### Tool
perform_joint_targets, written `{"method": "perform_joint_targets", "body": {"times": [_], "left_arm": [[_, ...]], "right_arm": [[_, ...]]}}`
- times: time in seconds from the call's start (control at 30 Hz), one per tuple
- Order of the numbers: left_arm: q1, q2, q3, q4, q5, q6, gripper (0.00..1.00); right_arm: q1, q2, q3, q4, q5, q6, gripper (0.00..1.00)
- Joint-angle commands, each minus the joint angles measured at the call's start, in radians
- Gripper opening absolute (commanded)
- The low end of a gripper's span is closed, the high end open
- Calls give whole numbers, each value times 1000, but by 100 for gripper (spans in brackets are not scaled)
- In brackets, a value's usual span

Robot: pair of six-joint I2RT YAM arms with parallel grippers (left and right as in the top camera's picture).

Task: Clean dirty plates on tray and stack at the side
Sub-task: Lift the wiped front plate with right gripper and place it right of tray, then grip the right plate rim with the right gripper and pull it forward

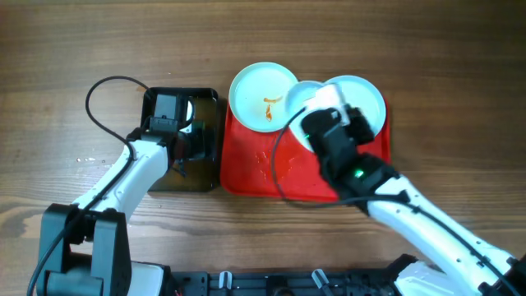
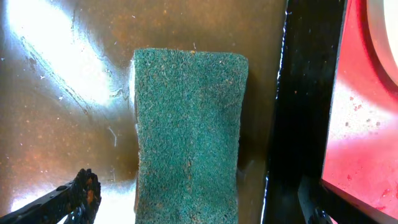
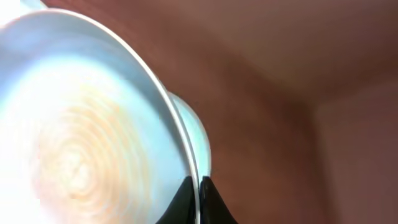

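I should move the middle plate [image 1: 306, 92] in my right gripper to the right in the overhead view next, past the edge of the tray [image 1: 246, 168]. It should go down onto the bare table there for stacking.
Three pale plates lie at the far end of the red tray [image 1: 246, 168]. The left plate [image 1: 261, 97] shows an orange smear at its centre. My right gripper [image 1: 322, 113] is shut on the rim of the middle plate [image 1: 306, 92], which overlaps the right plate [image 1: 362, 99]. In the right wrist view the jaws [image 3: 198, 199] pinch the rim of the held plate [image 3: 81, 143], with another plate [image 3: 198, 134] behind it. My left gripper [image 2: 196, 208] is open, its fingers on either side of the green sponge [image 2: 186, 137].
The sponge lies in a black basin [image 1: 207, 103] left of the tray; its wet floor [image 2: 62, 93] shows in the left wrist view, with the tray edge [image 2: 360, 124] to the right. Bare wooden table [image 1: 66, 99] surrounds both.
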Motion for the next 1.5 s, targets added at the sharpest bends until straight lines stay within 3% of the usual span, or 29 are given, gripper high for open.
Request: {"method": "perform_joint_targets", "body": {"times": [0.0, 0.1, 0.27, 0.43, 0.57, 0.77, 0.8, 0.83, 1.0, 1.07, 1.2, 1.27, 1.47], "left_arm": [[2, -9, -6, 3, 16, 2, 100], [2, -9, -6, 3, 16, 2, 100], [2, -9, -6, 3, 17, 1, 100], [2, -9, -6, 3, 17, 1, 100], [2, -9, -6, 3, 17, 1, 100], [2, -9, -6, 3, 17, 1, 100], [2, -9, -6, 2, 17, 1, 100], [2, -9, -6, 3, 17, 2, 100], [2, -9, -6, 3, 17, 1, 100], [2, -9, -6, 3, 17, 1, 100], [2, -9, -6, 3, 17, 1, 100], [2, -9, -6, 2, 17, 1, 100], [2, -9, -6, 3, 17, 1, 100]], "right_arm": [[-169, -20, 17, -43, -236, 333, 4], [-360, -25, 17, -59, -446, 407, 4], [-817, -26, 17, -63, -931, 499, 4], [-1168, 0, 17, -96, -1007, 519, 4], [-1283, 84, 16, -108, -1000, 516, 4], [-1294, 220, 16, -84, -981, 519, 5], [-1294, 220, 16, -77, -981, 520, 11], [-1294, 217, 16, -64, -1002, 519, 24], [-1266, 204, 16, 34, -1361, 509, 34], [-1223, 204, 16, 27, -1421, 474, 36], [-1042, 206, 16, -56, -1363, 329, 48], [-921, 222, 14, -96, -1187, 336, 52], [-809, 322, 14, -81, -1072, 414, 52]]}}
